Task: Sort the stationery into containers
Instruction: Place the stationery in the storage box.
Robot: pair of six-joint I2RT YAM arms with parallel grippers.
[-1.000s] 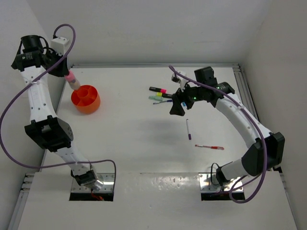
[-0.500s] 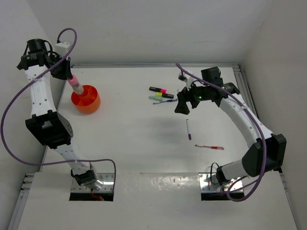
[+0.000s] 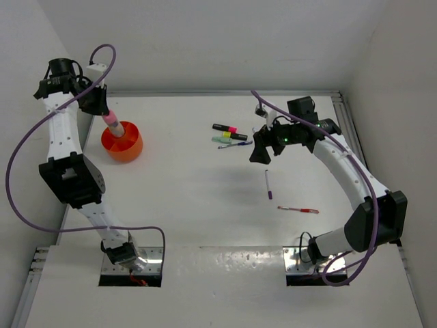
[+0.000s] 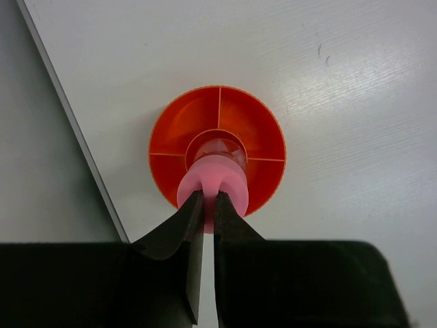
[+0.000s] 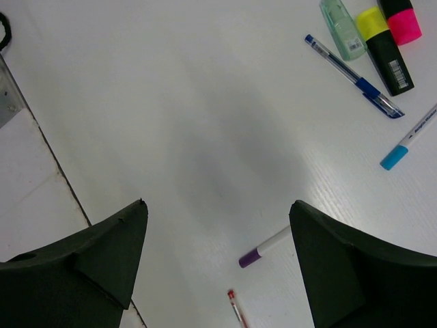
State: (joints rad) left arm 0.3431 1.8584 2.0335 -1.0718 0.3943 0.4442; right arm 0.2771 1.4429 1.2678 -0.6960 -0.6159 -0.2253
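The orange bowl's round middle section (image 3: 119, 133) (image 4: 216, 149) is below the left gripper's fingers, so the left gripper needs to move down next and let go of the chunky pink item in it.
My left gripper (image 3: 104, 111) is shut on a chunky pink item (image 3: 113, 128) and holds it upright over the centre of the small orange bowl (image 3: 130, 147); in the left wrist view the pink item (image 4: 222, 179) sits between the fingertips above the bowl (image 4: 263, 137). My right gripper (image 3: 259, 153) is open and empty, above the table. Below it lie a white pen with a purple tip (image 5: 266, 247) and a red pen (image 5: 234, 305). Black highlighters with pink (image 3: 224, 128) and yellow (image 3: 233, 136) ends, a green one (image 5: 341, 20) and a blue pen (image 5: 351, 76) lie together.
A thin pen with a light blue tip (image 5: 408, 140) lies beside the cluster. The table's left edge (image 4: 75, 130) runs close by the bowl. White walls enclose the table on the left, back and right.
My left gripper has moved right and down with the pink item, from beside the bowl's rim to over its centre. My right gripper has shifted slightly to the right.
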